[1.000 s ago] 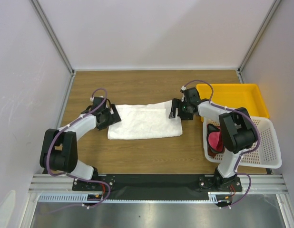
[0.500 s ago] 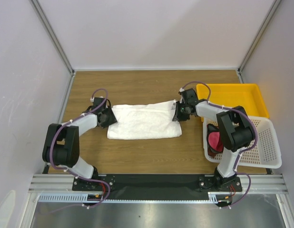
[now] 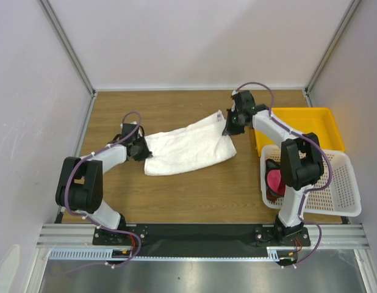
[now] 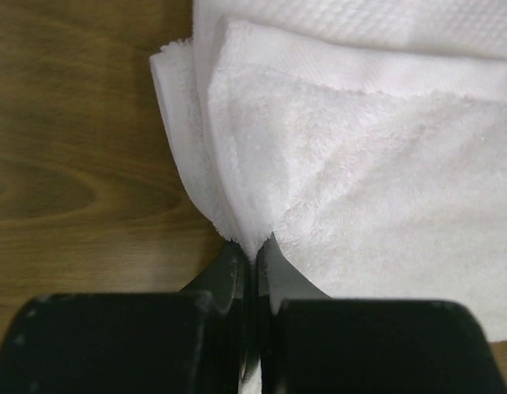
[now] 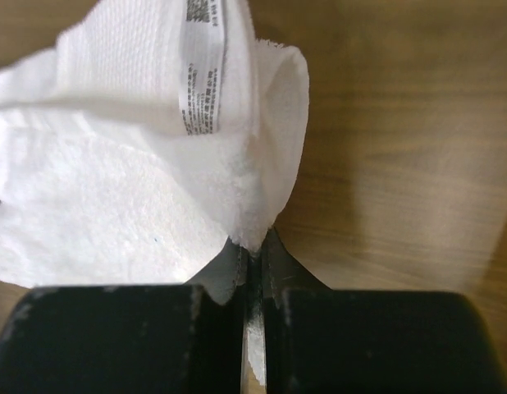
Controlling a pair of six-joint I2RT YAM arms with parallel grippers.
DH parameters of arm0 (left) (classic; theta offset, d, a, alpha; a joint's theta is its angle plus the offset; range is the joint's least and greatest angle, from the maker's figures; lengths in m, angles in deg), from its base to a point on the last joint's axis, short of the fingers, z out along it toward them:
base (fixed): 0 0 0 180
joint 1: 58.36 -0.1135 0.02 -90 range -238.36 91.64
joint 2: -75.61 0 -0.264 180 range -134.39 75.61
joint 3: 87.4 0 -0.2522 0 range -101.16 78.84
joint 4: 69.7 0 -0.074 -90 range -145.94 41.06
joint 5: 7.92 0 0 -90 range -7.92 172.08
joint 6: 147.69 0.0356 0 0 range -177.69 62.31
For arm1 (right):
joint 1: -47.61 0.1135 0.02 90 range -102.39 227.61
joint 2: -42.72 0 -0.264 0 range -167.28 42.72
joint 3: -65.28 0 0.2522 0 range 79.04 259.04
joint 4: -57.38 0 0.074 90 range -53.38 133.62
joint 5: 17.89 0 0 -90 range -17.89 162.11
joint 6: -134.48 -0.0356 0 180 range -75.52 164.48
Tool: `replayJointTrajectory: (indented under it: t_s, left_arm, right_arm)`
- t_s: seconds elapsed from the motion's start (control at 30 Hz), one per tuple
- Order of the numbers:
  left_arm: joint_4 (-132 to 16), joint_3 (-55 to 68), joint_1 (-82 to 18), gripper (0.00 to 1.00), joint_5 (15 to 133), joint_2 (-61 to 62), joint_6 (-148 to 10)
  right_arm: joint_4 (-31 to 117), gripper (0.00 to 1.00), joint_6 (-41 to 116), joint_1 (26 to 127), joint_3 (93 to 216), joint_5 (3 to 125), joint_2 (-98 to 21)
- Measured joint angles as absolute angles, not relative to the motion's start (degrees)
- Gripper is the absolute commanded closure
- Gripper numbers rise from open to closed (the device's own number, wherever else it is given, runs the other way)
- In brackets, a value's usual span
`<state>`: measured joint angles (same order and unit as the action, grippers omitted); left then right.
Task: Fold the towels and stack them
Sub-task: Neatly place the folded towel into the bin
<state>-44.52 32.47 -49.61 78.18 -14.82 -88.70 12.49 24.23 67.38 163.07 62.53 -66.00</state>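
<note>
I will next carry the towel side in my left gripper toward the right in the top view, over the yellow tray's nearest edge (image 3: 258,140), and release it there, because the tray is bare.
A folded white towel (image 3: 185,148) lies slanted across the middle of the wooden table. My left gripper (image 3: 142,149) is shut on its left corner, and the left wrist view shows white terry cloth (image 4: 360,172) pinched between the jaws (image 4: 255,250). My right gripper (image 3: 228,127) is shut on the far right corner and holds it up. In the right wrist view the printed tag (image 5: 204,66) hangs on the towel (image 5: 114,205) above the shut gripper (image 5: 252,246). A magenta-pink towel (image 3: 275,180) and a reddish-brown one (image 3: 271,166) lie in the basket.
A white perforated basket (image 3: 341,189) stands at the right near edge. A yellow tray (image 3: 304,125) sits behind it, close to my right arm. Grey walls enclose the table on the left, back and right.
Both grippers have shut on the white towel's ends. The right gripper has carried its corner up and toward the back, so the towel now lies slanted; the left gripper shifted slightly right.
</note>
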Motion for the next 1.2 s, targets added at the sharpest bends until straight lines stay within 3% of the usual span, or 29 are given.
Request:
replayJointTrajectory:
  t_s: [0.17,0.4,0.9,1.2]
  left_arm:
    - [-45.61,27.70,-45.72,1.00,77.96,-15.06,-88.78]
    - [-46.03,10.39,-37.22,1.00,81.92,-23.47,-88.89]
    - [-49.88,-31.68,-19.07,1.00,77.52,-52.63,-98.99]
    - [-52.04,-46.68,-17.52,1.00,77.61,-63.69,-105.88]
  right_arm:
    - [7.81,1.00,27.03,63.79,172.44,62.66,-66.27]
    - [2.61,1.00,31.44,55.46,177.16,65.48,-66.27]
    - [-0.76,1.00,39.55,22.55,182.96,65.22,-62.03]
    - [4.07,1.00,49.87,23.16,183.94,77.46,-63.93]
